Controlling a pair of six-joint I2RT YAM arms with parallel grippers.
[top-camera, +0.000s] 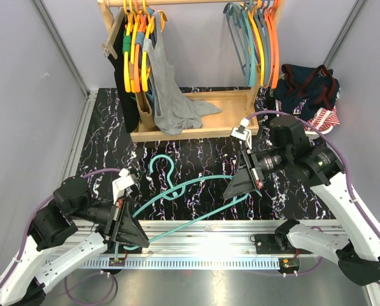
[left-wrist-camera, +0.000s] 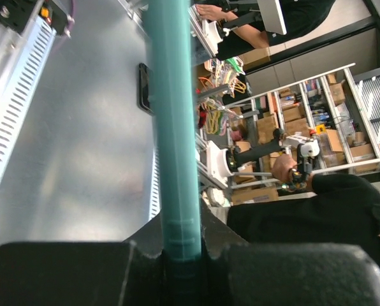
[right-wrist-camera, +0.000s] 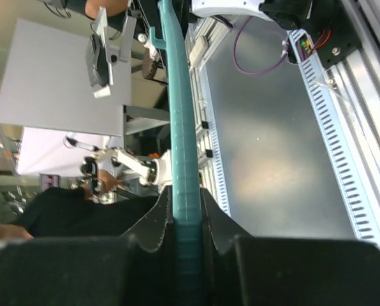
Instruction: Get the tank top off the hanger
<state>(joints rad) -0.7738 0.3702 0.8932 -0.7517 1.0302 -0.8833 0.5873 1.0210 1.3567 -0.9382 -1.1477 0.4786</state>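
Note:
I need to lift the bare hanger up and outward with my right gripper next. Then I need to turn its hook onto the bar by the empty hangers and let go.
A bare teal hanger (top-camera: 177, 190) is held level between both grippers over the black marble table, its hook (top-camera: 161, 167) pointing to the back; no garment is on it. My left gripper (top-camera: 134, 239) is shut on the hanger's left end, seen as a teal bar (left-wrist-camera: 172, 127) between its jaws (left-wrist-camera: 180, 239). My right gripper (top-camera: 236, 188) is shut on the hanger's right end (right-wrist-camera: 179, 115), which runs up from its jaws (right-wrist-camera: 185, 204). A grey tank top (top-camera: 168, 95) hangs on the rack at the back, its hem resting in the wooden base.
A wooden clothes rack (top-camera: 196, 131) stands at the back with several yellow and orange hangers (top-camera: 134, 44) on the left and empty teal, yellow and orange hangers (top-camera: 260, 38) on the right. A pile of dark and striped garments (top-camera: 308, 89) lies at the back right.

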